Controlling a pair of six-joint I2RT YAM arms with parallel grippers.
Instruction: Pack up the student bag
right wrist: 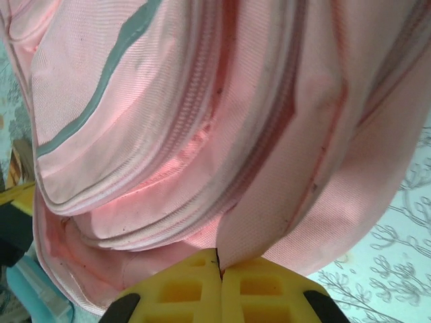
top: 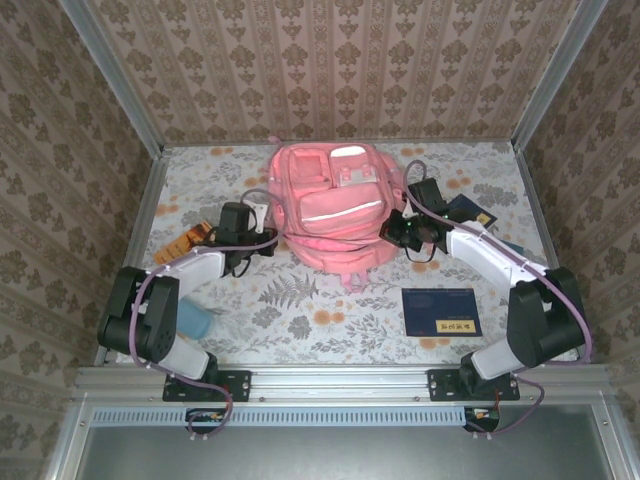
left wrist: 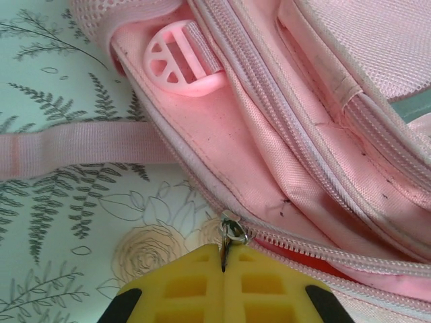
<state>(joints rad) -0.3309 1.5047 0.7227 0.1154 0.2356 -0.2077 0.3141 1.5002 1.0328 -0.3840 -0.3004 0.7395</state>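
Note:
My left gripper releases the metal zipper pull and draws toward the orange object (top: 182,243) beyond it from the bag (top: 330,212) next, as the red gap is already open.
The student bag (top: 330,212), a large pink backpack, lies at the middle back of the table. My left gripper (top: 262,214) is at the bag's left side. In the left wrist view its yellow fingers (left wrist: 223,250) are shut on the metal zipper pull (left wrist: 234,231), at the end of a partly opened zip with a red gap behind it. My right gripper (top: 400,229) is at the bag's right side. Seen from the right wrist, it (right wrist: 219,259) is shut on a fold of the bag's pink fabric (right wrist: 269,202).
A flat dark-blue booklet (top: 441,311) lies at the front right. Another dark item (top: 470,211) sits behind the right arm. An orange object (top: 184,242) and a light-blue one (top: 191,321) lie by the left arm. A pink strap (left wrist: 67,145) trails over the floral cloth.

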